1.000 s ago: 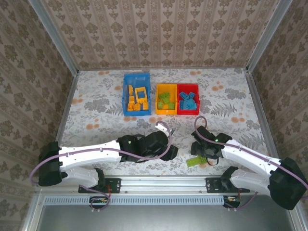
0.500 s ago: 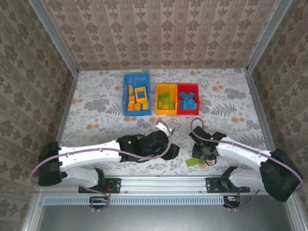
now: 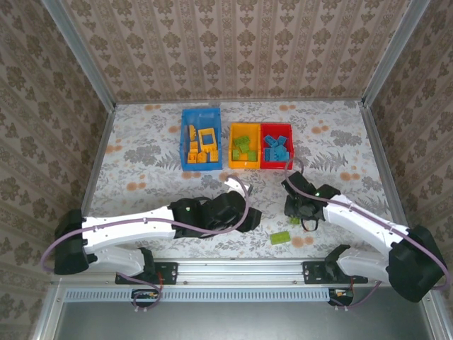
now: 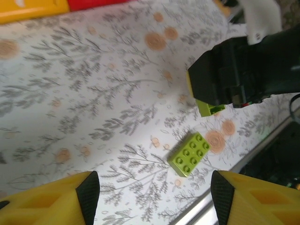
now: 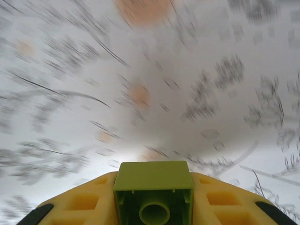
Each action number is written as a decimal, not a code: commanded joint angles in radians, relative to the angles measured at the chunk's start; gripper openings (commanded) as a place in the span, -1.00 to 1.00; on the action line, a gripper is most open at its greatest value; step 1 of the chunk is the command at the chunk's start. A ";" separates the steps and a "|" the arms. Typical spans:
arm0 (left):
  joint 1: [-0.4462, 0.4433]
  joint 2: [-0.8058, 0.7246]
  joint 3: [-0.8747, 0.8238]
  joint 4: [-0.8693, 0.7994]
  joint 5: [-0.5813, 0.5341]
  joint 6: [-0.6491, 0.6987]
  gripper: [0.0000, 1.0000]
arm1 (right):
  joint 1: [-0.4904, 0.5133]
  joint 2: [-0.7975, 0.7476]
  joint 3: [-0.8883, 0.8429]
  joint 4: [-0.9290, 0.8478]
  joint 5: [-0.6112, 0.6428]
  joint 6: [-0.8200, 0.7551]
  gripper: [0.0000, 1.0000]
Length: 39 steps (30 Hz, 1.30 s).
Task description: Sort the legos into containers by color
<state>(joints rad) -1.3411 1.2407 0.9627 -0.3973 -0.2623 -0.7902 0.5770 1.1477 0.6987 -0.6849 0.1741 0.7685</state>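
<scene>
The small green lego will next move outward with my right gripper over the yellow container (image 3: 245, 126). My right gripper will release it there, because that container already holds other green legos.
My right gripper (image 5: 153, 208) is shut on a small green lego (image 5: 153, 191), seen from its hollow underside above the blurred tablecloth. From above, the right gripper (image 3: 297, 211) hovers in front of the red container (image 3: 276, 126). A second green lego (image 3: 280, 238), a flat studded brick, lies on the table near the front edge. My left gripper (image 4: 154, 197) is open above the cloth, with that brick (image 4: 190, 153) lying ahead of it and slightly right. The blue container (image 3: 200, 111) holds orange legos, the yellow container (image 3: 245, 126) green ones, the red one blue ones.
The metal rail at the table's front edge (image 4: 220, 197) runs close to the loose green brick. Patterned walls enclose the table on three sides. The right arm's black wrist (image 4: 243, 70) hangs just beyond the left gripper.
The right gripper has shut on the small green lego and risen away from the front edge toward the bins. The flat green brick stays on the table. The left arm has barely moved.
</scene>
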 commanded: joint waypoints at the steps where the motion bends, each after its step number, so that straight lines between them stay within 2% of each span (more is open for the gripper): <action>1: 0.003 -0.102 0.069 -0.100 -0.157 -0.023 0.36 | 0.011 0.010 0.130 0.038 0.037 -0.076 -0.59; 3: 0.021 -0.150 0.084 -0.145 -0.204 -0.024 0.38 | 0.015 0.058 0.200 0.090 0.012 -0.093 -0.58; 5: 0.062 -0.188 0.087 -0.158 -0.203 -0.010 0.42 | 0.015 0.108 0.250 0.169 -0.010 -0.096 -0.57; 10: 0.243 -0.194 0.111 -0.189 -0.079 0.000 0.44 | 0.014 0.307 0.416 0.326 -0.004 -0.147 -0.57; 13: 0.308 -0.155 0.129 -0.196 -0.036 0.015 0.44 | 0.014 0.437 0.550 0.343 0.007 -0.174 -0.58; 19: 0.335 -0.110 0.132 -0.156 -0.014 0.026 0.43 | 0.012 0.693 0.787 0.267 0.081 -0.190 -0.61; 26: 0.336 -0.108 0.104 -0.135 0.015 0.009 0.43 | -0.002 0.870 0.916 0.241 0.090 -0.199 -0.55; 29: 0.333 -0.109 0.097 -0.138 0.023 0.005 0.42 | -0.008 0.908 0.950 0.227 0.073 -0.207 -0.42; 36: 0.318 -0.111 0.084 -0.133 0.029 0.001 0.42 | -0.008 0.918 1.018 0.178 0.048 -0.236 0.15; 39: 0.307 -0.106 0.085 -0.136 0.028 0.010 0.42 | -0.005 0.870 1.010 0.173 0.046 -0.239 0.22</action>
<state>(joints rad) -1.0222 1.1370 1.0542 -0.5377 -0.2417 -0.7860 0.5713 2.0747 1.6882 -0.4717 0.2279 0.5468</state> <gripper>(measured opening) 0.710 0.603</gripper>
